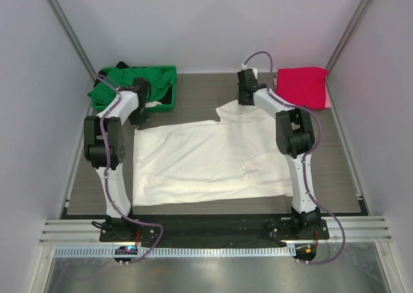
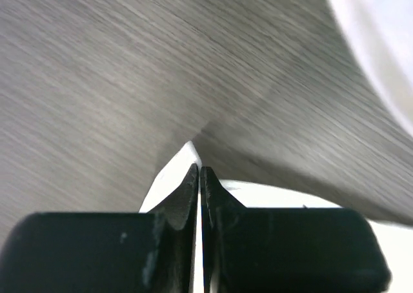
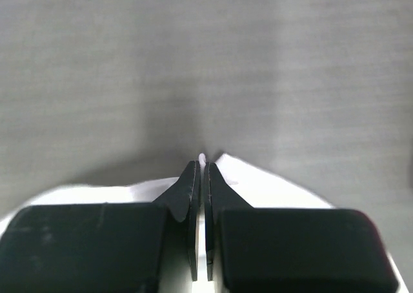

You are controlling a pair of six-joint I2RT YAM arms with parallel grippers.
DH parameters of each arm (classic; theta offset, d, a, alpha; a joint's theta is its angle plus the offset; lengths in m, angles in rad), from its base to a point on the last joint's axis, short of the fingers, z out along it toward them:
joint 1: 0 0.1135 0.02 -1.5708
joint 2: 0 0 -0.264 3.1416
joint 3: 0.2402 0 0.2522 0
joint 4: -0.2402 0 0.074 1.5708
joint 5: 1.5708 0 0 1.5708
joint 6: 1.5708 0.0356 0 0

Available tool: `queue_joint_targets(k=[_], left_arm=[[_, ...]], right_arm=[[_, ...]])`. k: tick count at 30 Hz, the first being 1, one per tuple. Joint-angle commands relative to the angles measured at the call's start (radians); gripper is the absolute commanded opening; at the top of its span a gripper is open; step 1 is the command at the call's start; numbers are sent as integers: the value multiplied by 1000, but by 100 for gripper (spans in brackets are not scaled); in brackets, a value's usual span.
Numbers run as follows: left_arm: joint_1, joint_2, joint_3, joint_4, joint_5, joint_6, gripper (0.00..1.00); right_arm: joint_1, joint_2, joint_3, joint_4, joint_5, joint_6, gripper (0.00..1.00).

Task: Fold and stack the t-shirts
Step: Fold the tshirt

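Observation:
The robot's right gripper will next pull the fabric that sticks out back to the white t-shirt's side edge (image 1: 272, 135), to the gripper's right in the top view, and release it.
A large white t-shirt (image 1: 206, 161) lies spread across the middle of the table. My left gripper (image 1: 141, 119) is at its far left corner, shut on the white fabric (image 2: 174, 173). My right gripper (image 1: 245, 99) is at the far right corner near the sleeve, shut on the white fabric (image 3: 258, 180). A folded pink-red t-shirt (image 1: 302, 86) lies at the back right. A green t-shirt (image 1: 106, 93) hangs out of the green bin at the back left.
The green plastic bin (image 1: 164, 90) stands at the back left, just behind my left gripper. White enclosure walls close in the table on the left, right and back. A metal rail (image 1: 213, 228) runs along the near edge by the arm bases.

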Motion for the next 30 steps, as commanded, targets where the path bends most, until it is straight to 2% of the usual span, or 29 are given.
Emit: queue_joint_targets(k=[1, 7, 14, 22, 30], left_arm=[[5, -132, -3, -27, 31, 0, 0], [2, -204, -75, -11, 77, 5, 0], [3, -328, -238, 36, 83, 8, 0], [2, -443, -359, 58, 75, 8, 0], [-1, -524, -440, 78, 83, -21, 0]], right_arm=[[8, -213, -84, -29, -35, -8, 1], [26, -416, -298, -31, -34, -18, 1], [41, -680, -555, -54, 15, -21, 1], [54, -950, -788, -80, 104, 21, 1], [54, -1145, -989, -91, 226, 111, 1]])
